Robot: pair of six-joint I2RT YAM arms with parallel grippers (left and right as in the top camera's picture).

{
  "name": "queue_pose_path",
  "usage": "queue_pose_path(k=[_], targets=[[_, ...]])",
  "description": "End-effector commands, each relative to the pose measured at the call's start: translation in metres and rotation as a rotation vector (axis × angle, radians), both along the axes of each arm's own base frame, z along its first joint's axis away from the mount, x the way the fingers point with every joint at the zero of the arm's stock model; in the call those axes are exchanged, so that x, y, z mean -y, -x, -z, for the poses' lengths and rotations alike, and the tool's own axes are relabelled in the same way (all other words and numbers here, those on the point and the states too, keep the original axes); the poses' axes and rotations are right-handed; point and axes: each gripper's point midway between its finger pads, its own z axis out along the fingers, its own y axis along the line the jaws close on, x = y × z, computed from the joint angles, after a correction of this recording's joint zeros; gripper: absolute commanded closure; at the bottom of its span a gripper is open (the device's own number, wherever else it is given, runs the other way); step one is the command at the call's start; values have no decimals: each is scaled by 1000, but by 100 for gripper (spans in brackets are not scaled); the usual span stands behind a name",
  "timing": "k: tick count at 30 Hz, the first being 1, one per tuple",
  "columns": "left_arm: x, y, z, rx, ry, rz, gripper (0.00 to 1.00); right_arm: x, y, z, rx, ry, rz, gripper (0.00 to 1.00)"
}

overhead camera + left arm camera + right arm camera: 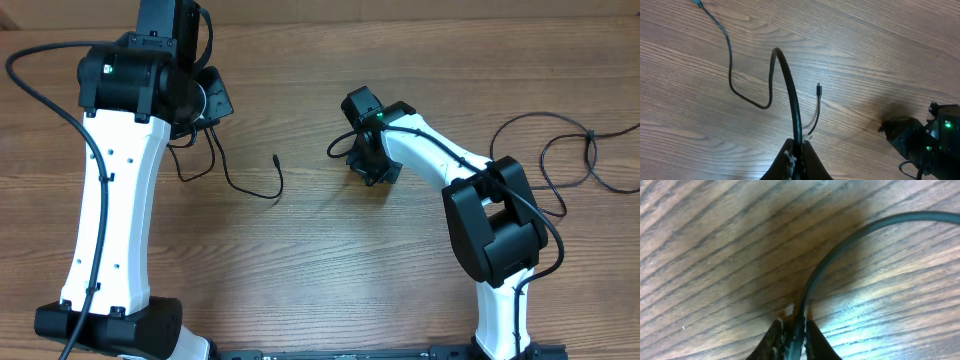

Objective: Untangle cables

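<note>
The robot's right gripper will next lift, swing over the loose loops and release the black cable, since the loops lie to the gripper's right in the overhead view.
My left gripper (798,149) is shut on a thin black cable (788,82). The cable arches up from the jaws, dips in a loop and runs off to the upper left. A second strand ends in a small plug (819,89) lying on the wood. From overhead the left gripper (203,118) is at the upper left, and its cable (245,188) trails right to a plug end (275,158). My right gripper (795,330) is shut on a black cable (840,250) that curves away to the right, close above the table. It sits mid-table in the overhead view (372,170).
Another black cable (575,150) lies in loose loops at the table's right edge, behind the right arm. The right gripper shows at the lower right of the left wrist view (927,142). The wooden table (320,260) carries both white arm bases at the front.
</note>
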Motion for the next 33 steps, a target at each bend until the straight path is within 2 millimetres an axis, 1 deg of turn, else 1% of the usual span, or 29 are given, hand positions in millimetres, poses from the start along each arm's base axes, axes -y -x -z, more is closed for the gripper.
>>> queue_pose_path(k=[1, 2, 5, 10, 12, 15, 18, 19, 20, 21, 22, 25, 27, 29, 31, 33], targets=[[4, 0, 1, -2, 0, 27, 96, 8, 16, 14, -60, 36, 1, 88], [4, 0, 1, -2, 0, 27, 96, 8, 16, 14, -61, 36, 1, 89], [4, 0, 1, -2, 0, 27, 96, 9, 18, 14, -70, 41, 2, 96], [4, 0, 1, -2, -1, 27, 96, 28, 19, 10, -97, 77, 35, 96], [4, 0, 0, -1, -1, 27, 96, 43, 14, 2, -93, 105, 64, 96], [4, 0, 1, -2, -1, 27, 96, 73, 2, -22, -54, 160, 114, 96], [4, 0, 0, -1, -1, 27, 96, 113, -13, -57, 6, 216, 147, 96], [4, 0, 0, -1, -1, 27, 96, 141, -20, -80, 40, 245, 172, 96], [4, 0, 0, -1, -1, 27, 96, 156, -22, -92, 57, 256, 194, 96], [4, 0, 1, -2, 0, 27, 96, 180, -23, -107, 75, 269, 231, 96], [4, 0, 1, -2, 0, 27, 96, 197, -23, -118, 86, 275, 261, 96], [6, 0, 1, -3, 10, 32, 96, 264, -15, -149, 124, 293, 427, 96], [9, 0, 0, 2, 19, 39, 96, 302, -5, -163, 141, 297, 529, 96], [11, -2, -1, 8, 24, 44, 96, 345, 11, -174, 148, 301, 647, 96], [14, -3, -1, 12, 25, 52, 96, 376, 26, -178, 145, 296, 739, 96], [19, -5, -1, 18, 26, 63, 96, 398, 39, -175, 135, 265, 813, 96]])
